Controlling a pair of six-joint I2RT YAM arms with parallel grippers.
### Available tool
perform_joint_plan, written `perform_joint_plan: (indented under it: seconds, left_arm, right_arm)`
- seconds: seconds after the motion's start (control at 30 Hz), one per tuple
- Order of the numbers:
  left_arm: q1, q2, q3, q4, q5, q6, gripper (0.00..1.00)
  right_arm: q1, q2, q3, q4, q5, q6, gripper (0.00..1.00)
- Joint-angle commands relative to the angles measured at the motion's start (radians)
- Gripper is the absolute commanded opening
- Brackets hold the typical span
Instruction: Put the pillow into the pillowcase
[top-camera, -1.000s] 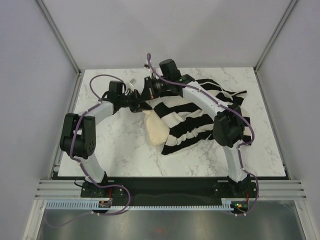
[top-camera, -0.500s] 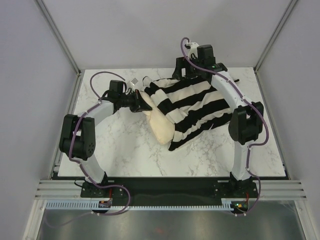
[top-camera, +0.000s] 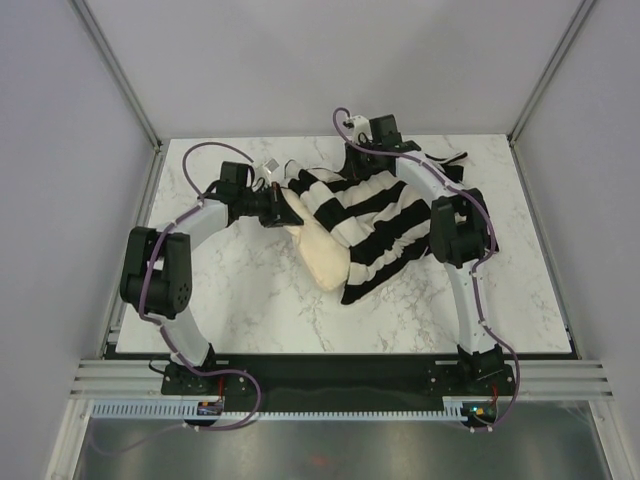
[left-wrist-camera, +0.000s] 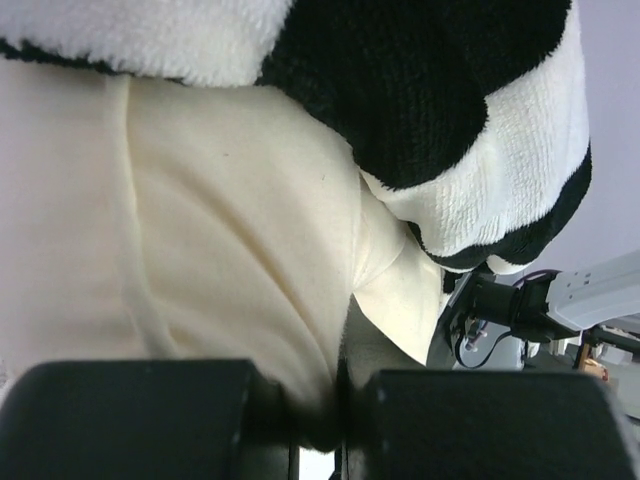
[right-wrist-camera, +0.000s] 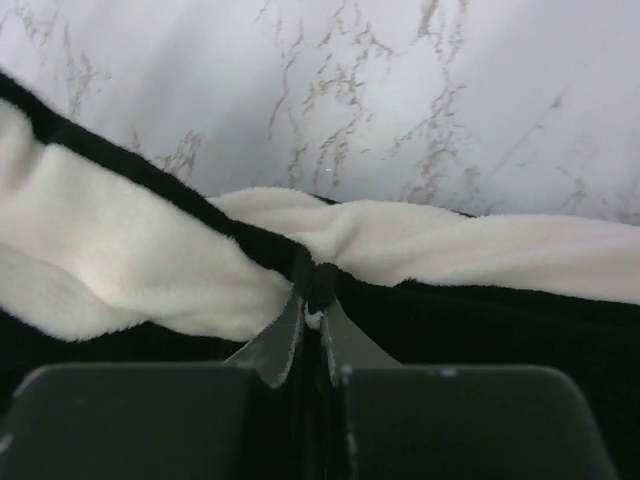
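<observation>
Next, my left gripper lifts the pillow's pinched end between its fingers upward and releases it above the tabletop, as much cream still shows outside the pillowcase.
The cream pillow lies mid-table, its right part covered by the black-and-white striped pillowcase. My left gripper is shut on the pillow's upper left end; the left wrist view shows cream fabric pinched between the jaws, with the striped cover above it. My right gripper is at the back of the table, shut on the pillowcase's edge; the right wrist view shows the striped fabric bunched at the closed jaws.
The white marble table has a metal frame along its edges and grey walls on three sides. Both arms arch over the table's back half.
My right gripper swung right and back, spreading the pillowcase over the pillow, then came back left, and the cloth bunched a little. The left gripper has stayed on the pillow.
</observation>
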Motion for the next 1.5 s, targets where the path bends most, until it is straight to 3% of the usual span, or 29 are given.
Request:
perform_joint_plan:
  seconds: [0.0, 0.07, 0.2, 0.4, 0.43, 0.5, 0.6, 0.67, 0.7, 0.77, 0.8, 0.83, 0.87, 0.9, 0.93, 0.97, 1.0, 1.07, 1.1, 1.2, 1.3, 1.37, 1.4, 1.47]
  left_arm:
    - [0.001, 0.006, 0.106, 0.086, 0.027, 0.063, 0.02]
    - [0.001, 0.029, 0.136, 0.086, 0.007, 0.073, 0.02]
    - [0.011, 0.057, 0.286, 0.102, -0.001, 0.058, 0.02]
    - [0.013, 0.008, 0.52, 0.072, -0.03, 0.135, 0.02]
    - [0.008, 0.002, 0.554, 0.05, -0.016, 0.202, 0.02]
    - [-0.024, -0.003, 0.662, -0.089, -0.005, 0.382, 0.02]
    - [-0.094, -0.075, 0.668, -0.213, -0.027, 0.646, 0.02]
    - [-0.14, -0.184, 0.56, -0.244, -0.07, 0.794, 0.02]
    - [-0.2, -0.224, 0.503, -0.246, -0.096, 0.942, 0.02]
    - [-0.266, -0.338, 0.317, -0.264, -0.162, 1.094, 0.02]
    - [-0.335, -0.366, 0.255, -0.281, -0.189, 1.232, 0.02]
    - [-0.366, -0.397, 0.187, -0.286, -0.241, 1.295, 0.02]
    - [-0.396, -0.438, 0.057, -0.287, -0.266, 1.355, 0.02]
    - [-0.451, -0.457, -0.003, -0.287, -0.295, 1.447, 0.02]
    - [-0.473, -0.469, -0.06, -0.287, -0.305, 1.481, 0.04]
    - [-0.499, -0.477, -0.159, -0.287, -0.321, 1.511, 0.1]
    - [-0.554, -0.477, -0.198, -0.287, -0.375, 1.532, 0.26]
    - [-0.578, -0.477, -0.255, -0.289, -0.386, 1.493, 0.38]
    - [-0.578, -0.488, -0.258, -0.29, -0.368, 1.415, 0.46]
    - [-0.559, -0.517, -0.249, -0.327, -0.345, 1.3, 0.49]
    - [-0.53, -0.56, -0.248, -0.377, -0.28, 1.204, 0.54]
    - [-0.529, -0.589, -0.275, -0.387, -0.277, 1.184, 0.58]
    - [-0.529, -0.591, -0.283, -0.384, -0.289, 1.149, 0.61]
    - [-0.516, -0.559, -0.272, -0.381, -0.292, 1.089, 0.61]
  right_arm:
    - [0.038, 0.009, 0.052, -0.024, -0.188, 0.02, 0.0]
    - [0.036, -0.021, 0.058, 0.029, -0.263, 0.158, 0.0]
    - [0.041, -0.138, 0.029, 0.416, -0.429, 0.486, 0.0]
    - [0.042, -0.233, 0.141, 0.638, -0.528, 0.79, 0.0]
    - [0.038, -0.274, 0.132, 0.652, -0.547, 0.804, 0.0]
    - [0.024, -0.371, 0.022, 0.846, -0.586, 0.949, 0.0]
    - [0.007, -0.56, -0.191, 0.956, -0.652, 1.027, 0.0]
    - [-0.019, -0.691, -0.441, 0.906, -0.707, 0.95, 0.0]
    - [-0.031, -0.821, -0.524, 0.693, -0.721, 0.719, 0.0]
    - [-0.103, -0.934, -0.71, 0.347, -0.727, 0.387, 0.0]
    - [-0.179, -1.016, -0.759, -0.007, -0.719, 0.033, 0.0]
    - [-0.215, -1.043, -0.788, -0.211, -0.669, -0.212, 0.0]
    - [-0.238, -1.06, -0.811, -0.518, -0.534, -0.377, 0.0]
    - [-0.26, -1.077, -0.823, -0.64, -0.465, -0.517, 0.0]
    - [-0.265, -1.085, -0.836, -0.743, -0.401, -0.773, 0.04]
    - [-0.274, -1.094, -0.891, -0.803, -0.332, -0.806, 0.19]
    - [-0.319, -1.124, -0.923, -0.814, -0.21, -0.834, 0.37]
    - [-0.416, -1.157, -0.955, -0.854, -0.173, -0.947, 0.44]
    - [-0.497, -1.172, -0.94, -0.871, -0.175, -0.978, 0.53]
    - [-0.571, -1.123, -0.792, -0.954, -0.204, -1.03, 0.66]
    - [-0.627, -1.043, -0.653, -1.032, -0.209, -1.037, 0.71]
    - [-0.631, -1.051, -0.699, -1.034, -0.129, -1.085, 0.76]
    - [-0.628, -1.075, -0.742, -1.031, -0.091, -1.186, 0.95]
    - [-0.628, -1.082, -0.848, -1.005, 0.003, -1.23, 0.98]
